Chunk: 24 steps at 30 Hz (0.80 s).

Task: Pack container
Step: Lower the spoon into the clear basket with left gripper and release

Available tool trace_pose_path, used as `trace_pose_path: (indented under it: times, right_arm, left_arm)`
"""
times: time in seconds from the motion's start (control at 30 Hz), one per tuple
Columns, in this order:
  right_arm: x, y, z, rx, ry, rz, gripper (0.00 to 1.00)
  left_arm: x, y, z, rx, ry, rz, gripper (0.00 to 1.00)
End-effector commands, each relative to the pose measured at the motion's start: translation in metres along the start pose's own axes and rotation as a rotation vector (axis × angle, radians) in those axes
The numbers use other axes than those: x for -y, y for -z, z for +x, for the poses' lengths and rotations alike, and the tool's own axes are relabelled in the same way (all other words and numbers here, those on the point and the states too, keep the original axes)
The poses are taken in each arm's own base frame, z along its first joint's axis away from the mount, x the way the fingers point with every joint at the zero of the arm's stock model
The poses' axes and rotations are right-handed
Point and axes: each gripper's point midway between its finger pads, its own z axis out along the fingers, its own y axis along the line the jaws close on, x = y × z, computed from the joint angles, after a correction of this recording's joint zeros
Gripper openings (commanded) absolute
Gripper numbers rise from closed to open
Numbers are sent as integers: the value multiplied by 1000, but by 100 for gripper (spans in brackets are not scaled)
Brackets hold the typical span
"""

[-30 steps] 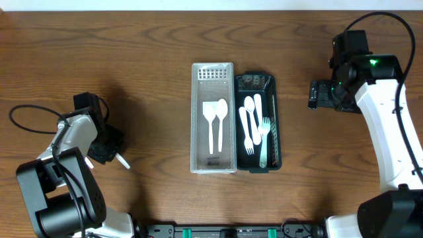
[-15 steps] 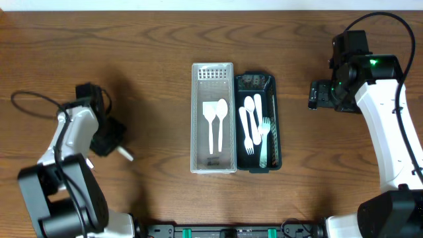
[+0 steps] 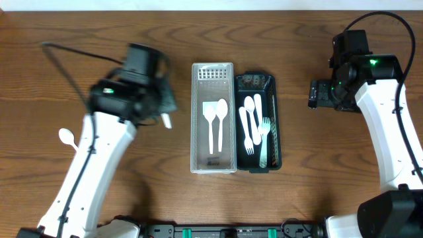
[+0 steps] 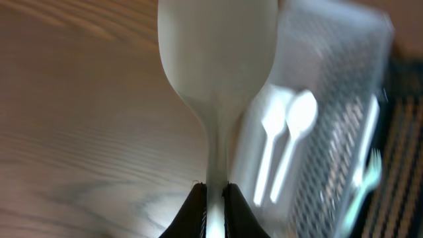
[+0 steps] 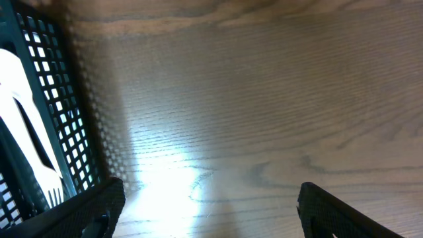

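Observation:
White spoons already lie in the clear tray, so I should next move my left gripper to the right in the overhead view and down into the tray to release the spoon.
My left gripper (image 3: pixel 160 108) is shut on a white plastic spoon (image 3: pixel 166 121) and holds it above the table just left of the clear tray (image 3: pixel 195 132). In the left wrist view the spoon (image 4: pixel 217 66) stands out from the shut jaws (image 4: pixel 215 198), with the clear tray (image 4: pixel 330 165) to its right. Two white spoons (image 3: pixel 215 122) lie in the clear tray. The black basket (image 3: pixel 275 132) next to it holds several white utensils (image 3: pixel 251 125). Another white spoon (image 3: pixel 66 137) lies on the table at the far left. My right gripper (image 3: pixel 316 94) is open and empty, right of the basket.
The right wrist view shows the open fingers (image 5: pixel 208 211) over bare wood, with the black basket's mesh wall (image 5: pixel 66 119) and a white fork (image 5: pixel 26 112) at the left. A black cable (image 3: pixel 73 53) trails from the left arm.
My left arm has swung from the far left up and right to beside the clear tray, carrying the spoon. A spoon on the table at the left is now uncovered. The right arm is still.

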Motion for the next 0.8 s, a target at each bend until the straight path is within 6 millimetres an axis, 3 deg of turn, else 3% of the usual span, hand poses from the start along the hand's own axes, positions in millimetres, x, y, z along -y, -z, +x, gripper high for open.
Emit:
trace_pose_path:
  times: [0.0,0.13,0.3,0.47,0.53,0.57,0.63,0.77]
  right_arm:
    - [4,0,-1,2,1,7,87]
    - [4,0,-1,2,1,7,87]
    - [4,0,0,0,1,7,87]
    - [4,0,1,-6,2,9,86]
    - [5,0,2,-9,3,9,87]
    - [5,0,3,-11,3,10,87]
    - [5,0,3,-12,3,10,87]
    - [5,0,3,-12,4,10,87]
  left_arm:
    - [27,-15,20,-60,-114,1,7]
    - [57,-43,48,-145,-223,-8,7]
    - [84,-84,67,-200,-301,-18,7]
    - [88,-117,78,-249,-321,-50,10]
    - [86,-119,77,-253,-319,-56,14]
    - [84,-119,74,-249,-316,-56,27]
    - [80,-116,67,-238,-297,-54,43]
    - [60,-93,45,-208,-266,-59,45]
